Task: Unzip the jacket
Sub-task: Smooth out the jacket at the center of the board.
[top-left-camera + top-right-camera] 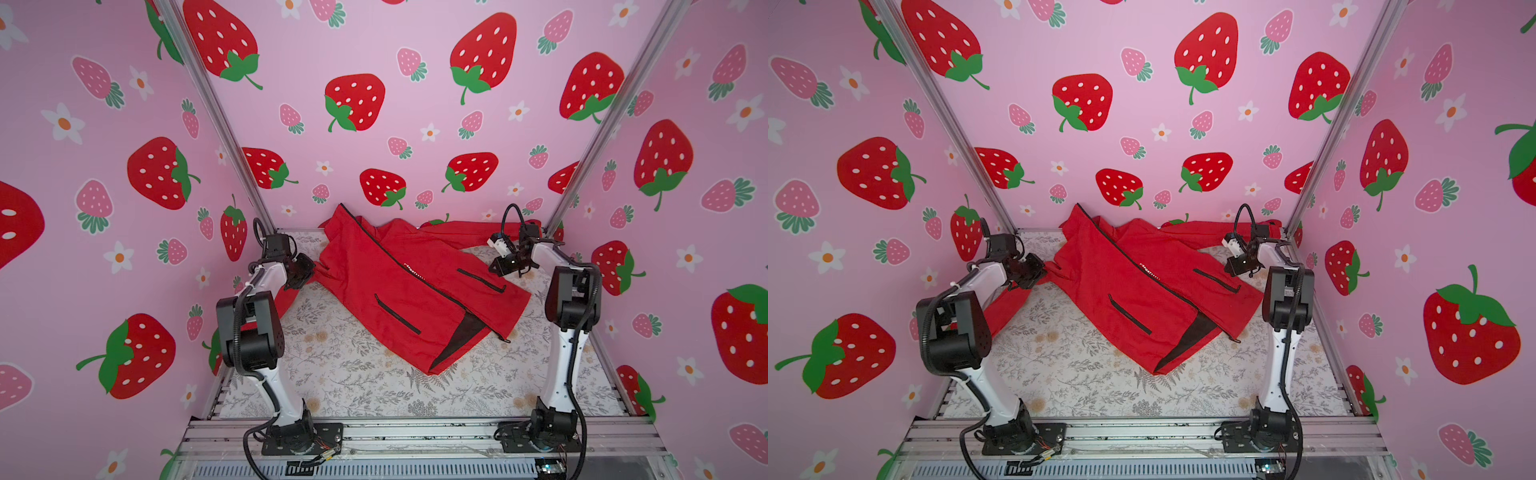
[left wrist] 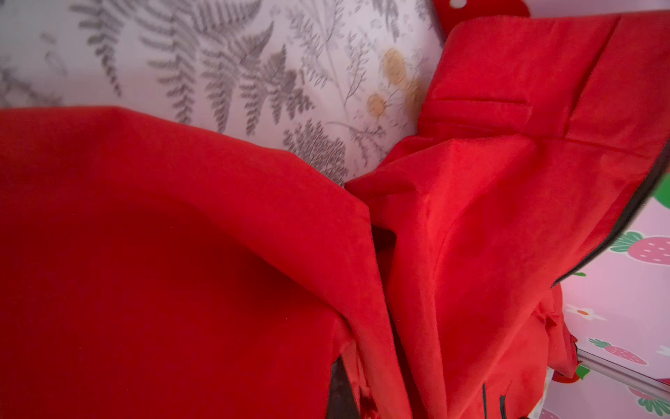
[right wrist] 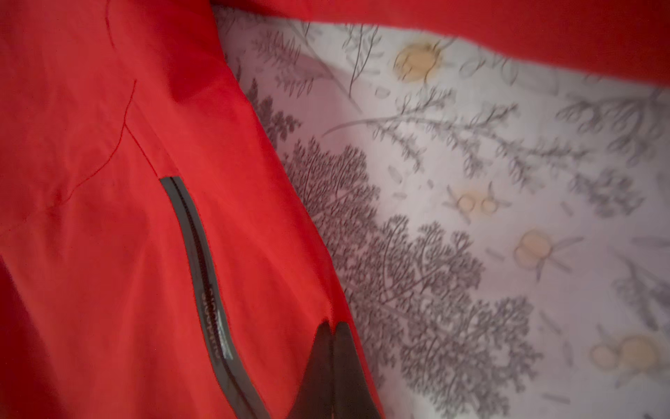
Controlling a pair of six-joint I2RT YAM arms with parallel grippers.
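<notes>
My left gripper should next carry the bunched red cloth outward to the bare tablecloth before the back wall (image 1: 308, 239) and release it, since the jacket (image 1: 399, 286) lies slanted.
The red jacket (image 1: 399, 286) (image 1: 1133, 282) lies spread slantwise on the table, collar toward the back wall. Its black front zipper (image 1: 386, 253) runs diagonally. Near the hem the two front edges part and show dark lining (image 1: 461, 336). My left gripper (image 1: 305, 272) (image 1: 1034, 270) is shut on the jacket's left side, where red cloth (image 2: 380, 290) bunches over the fingers. My right gripper (image 1: 496, 266) (image 3: 331, 326) is shut on the jacket's right edge beside a black pocket zipper (image 3: 203, 275). The cloth puckers at its fingertips.
A floral tablecloth (image 1: 353, 374) covers the table. One sleeve (image 1: 465, 230) stretches along the back wall and the other (image 1: 282, 299) hangs toward the left arm. Aluminium posts (image 1: 220, 124) (image 1: 606, 124) and strawberry walls enclose the table. Both arm bases (image 1: 291, 432) (image 1: 544, 432) stand on the front rail.
</notes>
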